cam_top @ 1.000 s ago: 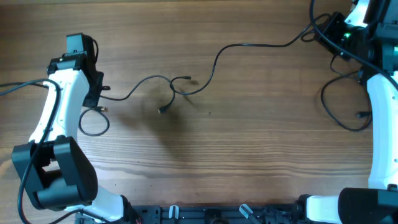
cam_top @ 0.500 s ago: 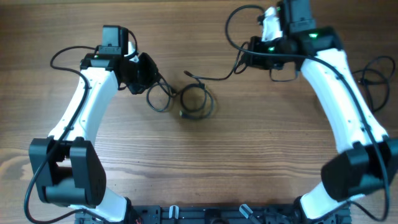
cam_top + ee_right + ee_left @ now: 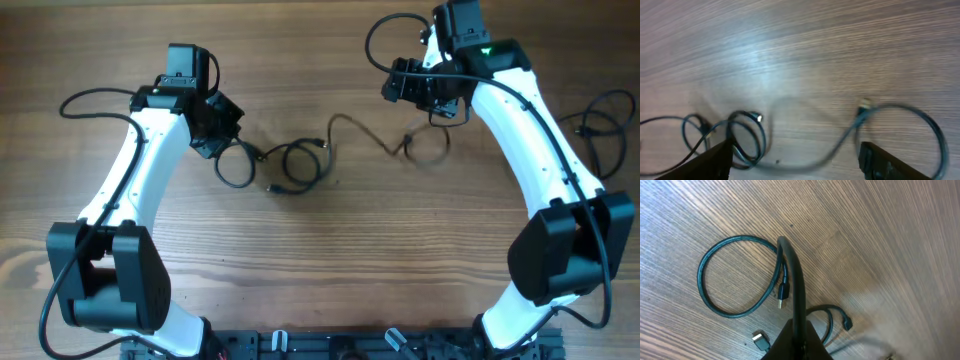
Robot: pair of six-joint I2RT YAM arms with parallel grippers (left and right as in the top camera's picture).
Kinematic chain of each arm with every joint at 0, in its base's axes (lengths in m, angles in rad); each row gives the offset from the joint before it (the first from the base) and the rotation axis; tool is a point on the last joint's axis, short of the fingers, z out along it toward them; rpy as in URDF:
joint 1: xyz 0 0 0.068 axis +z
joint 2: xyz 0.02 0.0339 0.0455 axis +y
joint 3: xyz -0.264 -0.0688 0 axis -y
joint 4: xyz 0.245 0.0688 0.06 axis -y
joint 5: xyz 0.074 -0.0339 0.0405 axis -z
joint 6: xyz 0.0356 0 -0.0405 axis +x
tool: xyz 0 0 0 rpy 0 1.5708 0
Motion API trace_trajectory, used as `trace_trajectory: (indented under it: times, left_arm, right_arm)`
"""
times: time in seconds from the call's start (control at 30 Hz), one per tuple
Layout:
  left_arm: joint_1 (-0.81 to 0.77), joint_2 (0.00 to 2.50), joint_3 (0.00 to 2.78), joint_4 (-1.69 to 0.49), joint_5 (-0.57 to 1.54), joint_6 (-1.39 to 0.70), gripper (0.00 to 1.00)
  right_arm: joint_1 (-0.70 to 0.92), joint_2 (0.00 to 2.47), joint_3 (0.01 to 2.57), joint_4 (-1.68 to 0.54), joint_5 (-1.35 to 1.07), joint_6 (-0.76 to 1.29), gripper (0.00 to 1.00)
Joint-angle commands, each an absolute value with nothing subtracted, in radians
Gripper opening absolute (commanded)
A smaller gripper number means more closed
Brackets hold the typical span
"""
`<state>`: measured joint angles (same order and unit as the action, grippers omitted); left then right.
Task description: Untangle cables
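The robot's right gripper will next go to the left in the overhead view, back and down, then turn and close on the coil, since two cords cross each other there.
The cables lie mid-table as thin black cords: a loop, a coil, and a strand running right to another loop. My left gripper is shut on one cord. In the left wrist view that cord rises from my left gripper and bends into a ring, with small plugs beside it. My right gripper hovers above the right loop, open. In the right wrist view its fingers stand wide apart at the bottom corners, over a blurred cord on the wood.
Thick arm wires trail off at the left and at the right. The arm bases and a black rail line the front edge. Bare wooden table lies between the arms.
The right gripper has opened and let go of its cord, whose loop now lies on the table below it. The left gripper kept its hold and moved in toward the middle, and the cords now lie more bunched together.
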<state>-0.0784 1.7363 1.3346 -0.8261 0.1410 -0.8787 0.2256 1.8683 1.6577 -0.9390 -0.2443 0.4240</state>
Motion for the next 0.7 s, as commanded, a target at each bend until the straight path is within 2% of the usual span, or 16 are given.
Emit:
trace_trajectory:
  times: [0.0,0.27,0.37,0.47,0.67]
  left_arm:
    - [-0.077,1.746,1.339,-0.826,0.105,-0.929,0.04]
    - [-0.076,1.806,1.339,-0.827,0.103,-0.982,0.04]
    - [-0.076,1.815,1.339,-0.823,0.099,-0.981,0.04]
    - [-0.076,1.816,1.339,-0.824,0.095,-0.981,0.04]
    - [-0.076,1.816,1.339,-0.823,0.087,-0.981,0.04]
  right_arm:
    - [0.321,1.872,1.660,-0.943,-0.333,0.396,0.80]
    - [0.517,1.950,1.623,-0.897,-0.331,0.467,0.60]
    - [0.578,1.999,1.623,-0.844,-0.330,0.256,0.58]
    - [0.603,2.012,1.623,-0.847,-0.224,-0.105,0.62]
    - [0.596,2.015,1.596,-0.835,-0.247,-0.393,0.63]
